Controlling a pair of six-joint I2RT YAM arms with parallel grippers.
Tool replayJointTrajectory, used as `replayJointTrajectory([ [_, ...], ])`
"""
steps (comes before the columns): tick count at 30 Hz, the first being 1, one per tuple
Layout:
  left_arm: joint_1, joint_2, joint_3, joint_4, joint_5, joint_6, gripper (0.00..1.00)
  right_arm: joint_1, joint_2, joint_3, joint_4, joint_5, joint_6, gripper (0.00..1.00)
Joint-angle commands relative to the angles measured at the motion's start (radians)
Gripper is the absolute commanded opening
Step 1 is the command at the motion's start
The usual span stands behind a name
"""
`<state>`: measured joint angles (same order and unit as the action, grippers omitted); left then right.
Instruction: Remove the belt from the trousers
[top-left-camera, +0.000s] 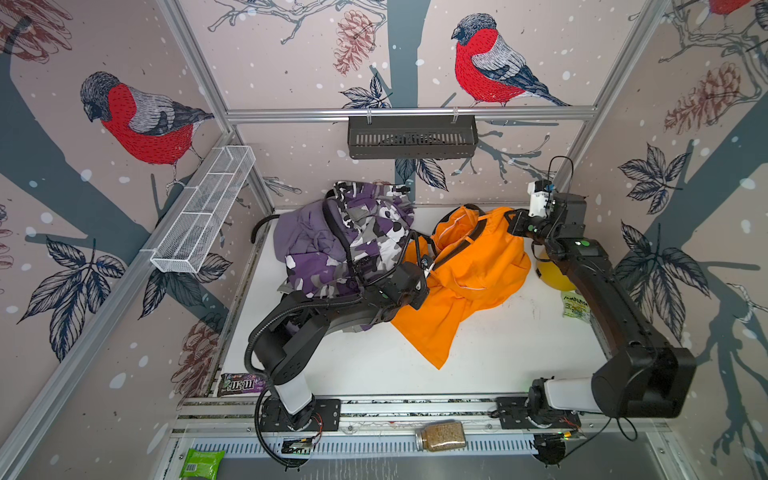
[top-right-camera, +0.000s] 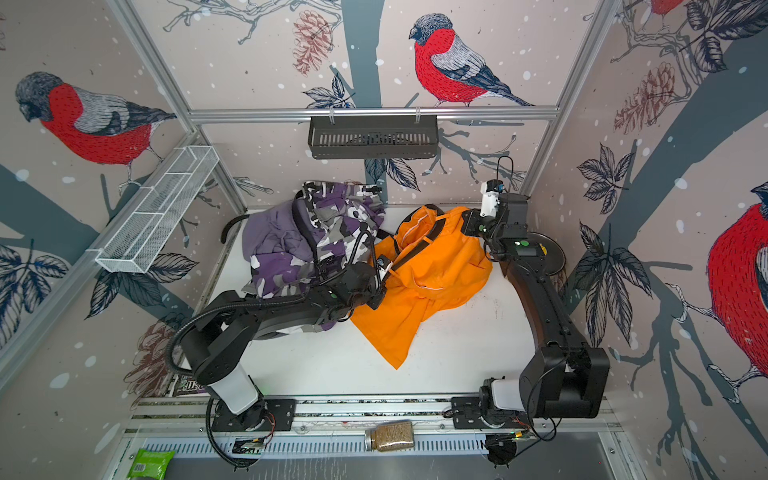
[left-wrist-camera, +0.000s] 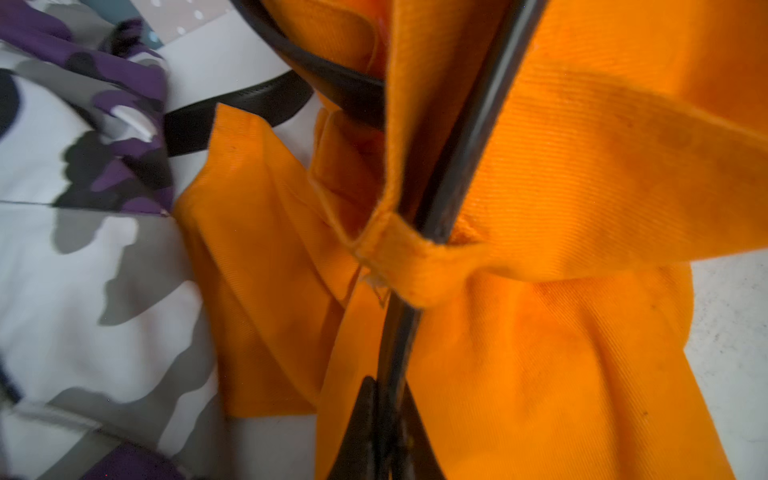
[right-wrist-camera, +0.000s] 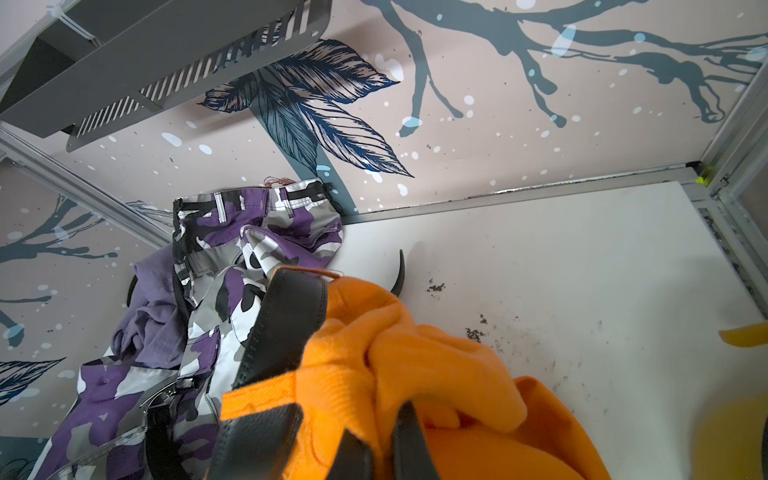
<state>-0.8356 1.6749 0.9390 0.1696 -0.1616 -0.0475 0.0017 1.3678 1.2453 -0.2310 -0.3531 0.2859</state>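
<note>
The left gripper next draws away from the orange loop and over the camouflage trousers (top-left-camera: 365, 232), then releases the belt (top-left-camera: 457, 245) there, because the belt still runs through the loops.
The orange trousers (top-left-camera: 469, 291) (top-right-camera: 432, 291) lie bunched mid-table with a black belt (top-left-camera: 457, 245) (top-right-camera: 419, 245) threaded through the waistband loops. My left gripper (top-left-camera: 424, 262) (top-right-camera: 382, 264) (left-wrist-camera: 387, 381) is shut on this belt (left-wrist-camera: 469, 137), just short of an orange loop. At the far end of the waistband, my right gripper (top-left-camera: 513, 220) (top-right-camera: 469, 220) (right-wrist-camera: 376, 416) is shut on a fold of the orange trousers (right-wrist-camera: 415, 353) beside the belt (right-wrist-camera: 282, 328). The camouflage trousers (top-left-camera: 365, 232) (right-wrist-camera: 257, 232) and the lilac trousers (top-left-camera: 299, 237) are piled at the back left.
A white wire basket (top-left-camera: 203, 208) hangs on the left wall and a dark shelf (top-left-camera: 411, 137) on the back wall. A yellow object (top-left-camera: 555, 274) and a snack packet (top-left-camera: 575, 305) lie by the right arm. A candy bag (top-left-camera: 241, 384), jar (top-left-camera: 440, 435) and green packet (top-left-camera: 201, 463) lie along the front.
</note>
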Motion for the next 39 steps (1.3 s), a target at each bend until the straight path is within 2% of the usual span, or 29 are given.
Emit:
replayJointTrajectory([
  [1, 0.003, -0.072, -0.035, -0.084, -0.207, -0.053, 0.0, -0.026, -0.004, -0.006, 0.085, 0.003, -0.006, 0.0],
  [4, 0.043, -0.146, -0.076, -0.168, -0.267, -0.075, 0.0, -0.052, -0.006, -0.014, 0.094, -0.002, -0.005, 0.0],
  [8, 0.135, -0.263, -0.128, -0.237, -0.261, -0.104, 0.0, -0.085, -0.007, -0.017, 0.094, 0.006, -0.007, 0.0],
  [15, 0.214, -0.376, -0.13, -0.345, -0.301, -0.047, 0.0, -0.156, -0.014, -0.07, 0.12, 0.026, 0.016, 0.0],
  [25, 0.392, -0.469, -0.131, -0.424, -0.376, -0.078, 0.0, -0.257, -0.043, -0.122, 0.142, 0.077, 0.057, 0.0],
  [33, 0.454, -0.44, -0.131, -0.445, -0.439, -0.069, 0.0, -0.284, -0.045, -0.127, 0.151, 0.047, 0.065, 0.0],
  [35, 0.455, -0.424, -0.138, -0.446, -0.424, -0.074, 0.0, -0.28, -0.049, -0.133, 0.161, 0.022, 0.066, 0.0],
  [39, 0.453, -0.373, -0.142, -0.462, -0.27, -0.087, 0.0, -0.223, -0.056, -0.125, 0.181, -0.044, 0.028, 0.0],
])
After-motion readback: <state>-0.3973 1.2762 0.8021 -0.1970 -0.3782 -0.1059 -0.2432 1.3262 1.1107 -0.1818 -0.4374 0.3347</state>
